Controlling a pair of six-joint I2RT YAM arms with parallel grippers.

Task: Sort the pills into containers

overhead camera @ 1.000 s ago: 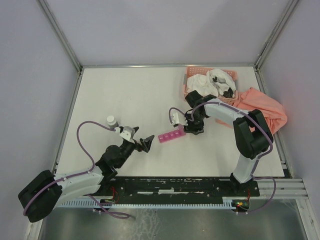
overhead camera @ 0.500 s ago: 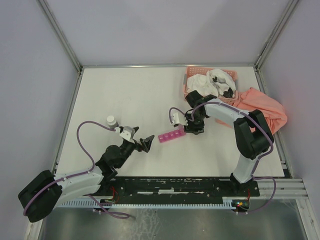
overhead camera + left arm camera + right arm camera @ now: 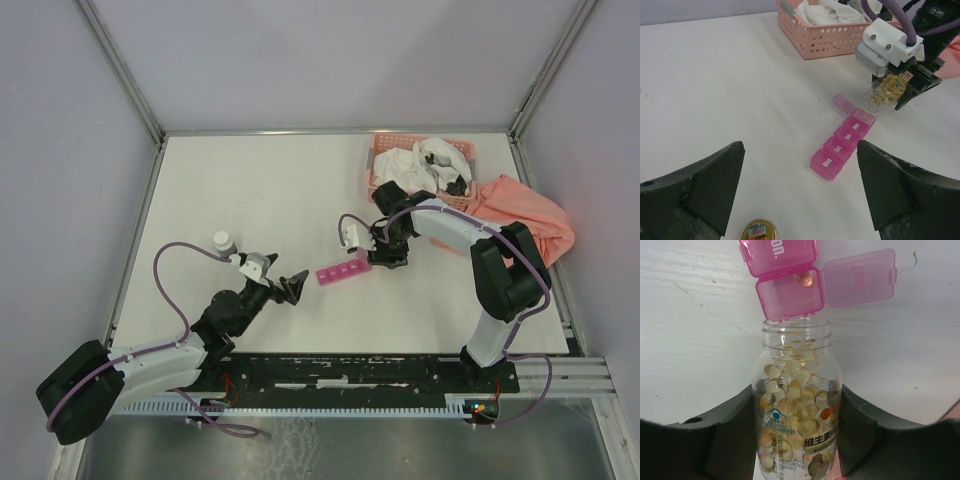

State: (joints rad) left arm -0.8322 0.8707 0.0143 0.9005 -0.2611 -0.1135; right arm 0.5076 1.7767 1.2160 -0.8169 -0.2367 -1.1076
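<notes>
My left gripper will next tilt its open fingers downward and lower them astride the rim of the gold bottle cap [image 3: 758,231], which lies on the tabletop below.
The containers are one pink pill-organizer strip [image 3: 343,271] lying mid-table, also in the left wrist view [image 3: 842,142]. Its end compartment [image 3: 790,297] is open, lid [image 3: 860,277] flipped aside, and one amber pill [image 3: 804,278] lies inside. My right gripper [image 3: 797,390] is shut on a clear bottle [image 3: 797,405] full of yellow softgel pills. The bottle is tipped with its open mouth just short of that compartment [image 3: 885,92]. In the overhead view the right gripper [image 3: 385,258] is at the strip's right end. My left gripper [image 3: 297,284] stands open, empty, left of the strip [image 3: 800,145].
A salmon lattice basket [image 3: 375,165] with white cloth stands at the back right, an orange cloth [image 3: 530,215] beside it. A small white-capped bottle [image 3: 223,241] stands near the left arm. A gold bottle cap [image 3: 757,231] lies on the table under the left gripper.
</notes>
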